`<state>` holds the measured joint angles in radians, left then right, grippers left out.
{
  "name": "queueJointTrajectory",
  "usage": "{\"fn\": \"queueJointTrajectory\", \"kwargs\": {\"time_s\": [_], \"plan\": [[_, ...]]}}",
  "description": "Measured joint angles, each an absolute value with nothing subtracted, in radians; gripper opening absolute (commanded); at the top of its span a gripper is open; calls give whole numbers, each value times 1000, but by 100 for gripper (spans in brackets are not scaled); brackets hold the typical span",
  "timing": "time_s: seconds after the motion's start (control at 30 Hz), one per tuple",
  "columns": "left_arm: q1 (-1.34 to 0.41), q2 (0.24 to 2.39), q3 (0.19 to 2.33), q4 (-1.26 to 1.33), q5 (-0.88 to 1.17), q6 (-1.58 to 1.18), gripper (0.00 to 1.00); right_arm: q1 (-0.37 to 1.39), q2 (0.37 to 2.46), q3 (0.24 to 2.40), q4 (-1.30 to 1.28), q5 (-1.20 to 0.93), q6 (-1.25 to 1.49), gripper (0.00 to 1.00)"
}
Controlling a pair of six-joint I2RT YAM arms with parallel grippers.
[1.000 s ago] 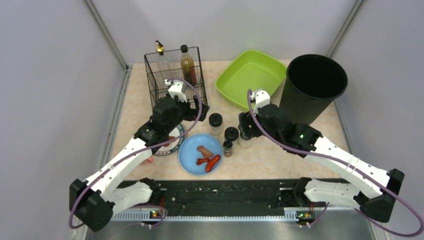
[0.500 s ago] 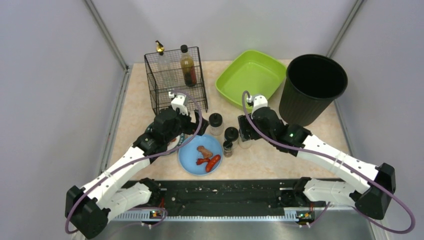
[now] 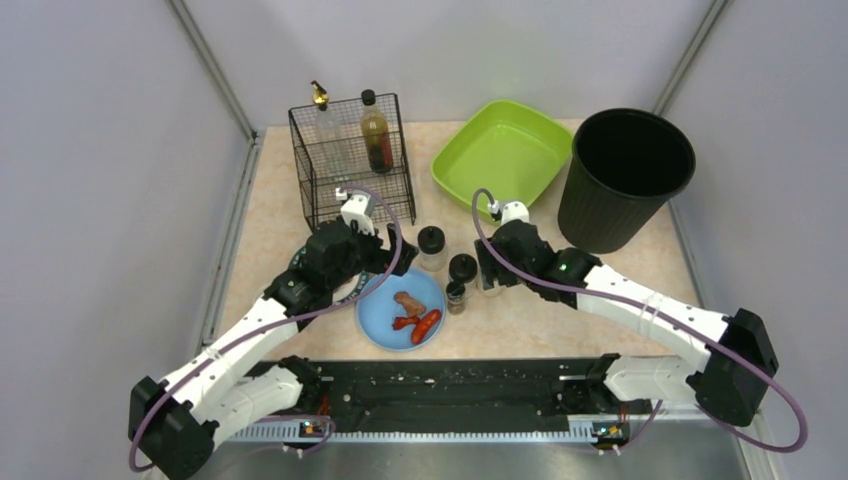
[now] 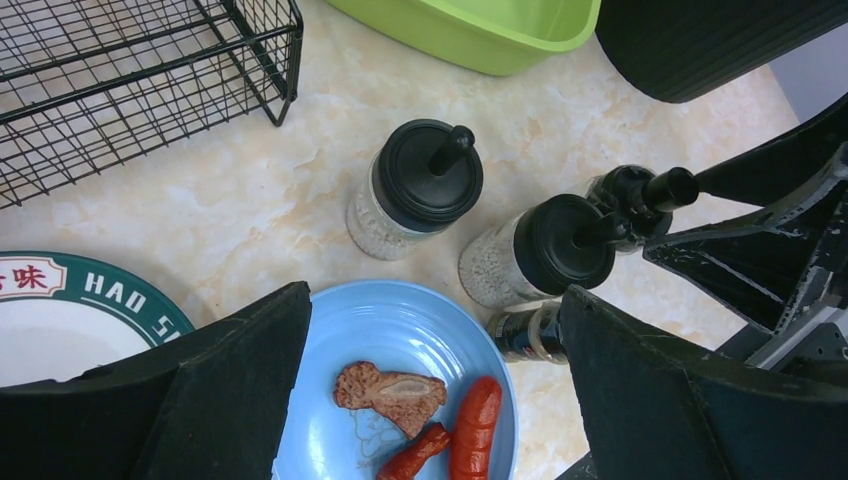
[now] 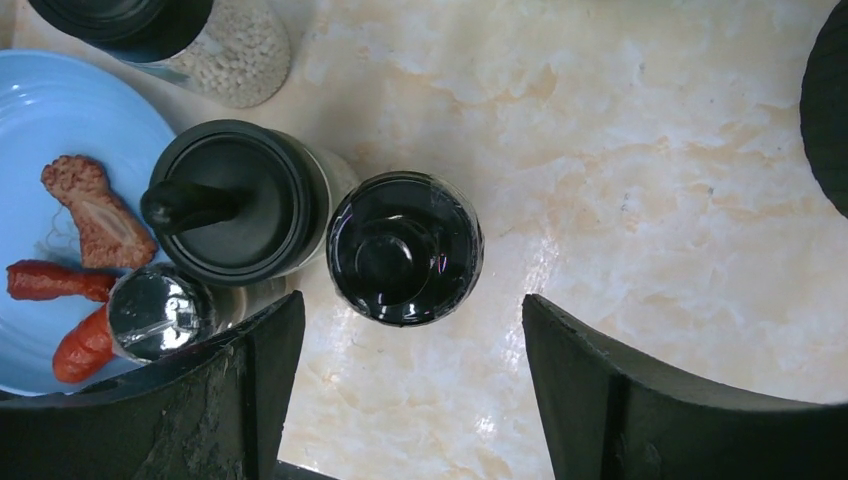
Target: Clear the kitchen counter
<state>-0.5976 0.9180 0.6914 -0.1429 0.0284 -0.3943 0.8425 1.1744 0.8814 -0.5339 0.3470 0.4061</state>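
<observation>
My right gripper will go down next until its fingers are on either side of the jar's black lid, because the lid below is already in line with the gap between my fingers.
The beige marbled kitchen counter (image 3: 280,215) carries a blue plate (image 3: 385,315) with sausages (image 3: 428,325) and a piece of meat. Three black-lidded jars (image 3: 431,245) and a small silver-capped bottle (image 3: 456,296) stand just to the right and back right of the plate. My left gripper (image 3: 385,258) is open and empty above the plate's far edge; in the left wrist view (image 4: 435,340) the plate (image 4: 400,330) lies between its fingers. My right gripper (image 3: 487,272) is open and empty above the right-hand jar (image 5: 405,248), which sits just ahead of its fingers (image 5: 600,400).
A white plate with a green rim (image 4: 60,320) lies left of the blue plate under my left arm. A black wire basket (image 3: 350,165) with two bottles stands at the back. A green tub (image 3: 500,150) and a black bucket (image 3: 625,175) stand at the back right.
My left gripper has come away from the wire basket, down and toward the front to the blue plate. My right gripper has shifted left and lower over the jars.
</observation>
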Motion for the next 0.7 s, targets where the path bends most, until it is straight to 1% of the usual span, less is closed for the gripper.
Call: {"fn": "queueJointTrajectory", "kwargs": {"time_s": [0.33,0.47,0.57,0.7], "plan": [[-598,918,663,-142,-26,-411,99,800,1279,876,-477,336,412,74],[-598,918,648,-142,-41,-418,98,784,1314,876,-453,327,409,70],[-598,916,641,-141,-43,-421,98,778,1325,876,-442,320,402,66],[-598,910,632,-132,-42,-425,98,775,1338,877,-428,312,393,57]]}}
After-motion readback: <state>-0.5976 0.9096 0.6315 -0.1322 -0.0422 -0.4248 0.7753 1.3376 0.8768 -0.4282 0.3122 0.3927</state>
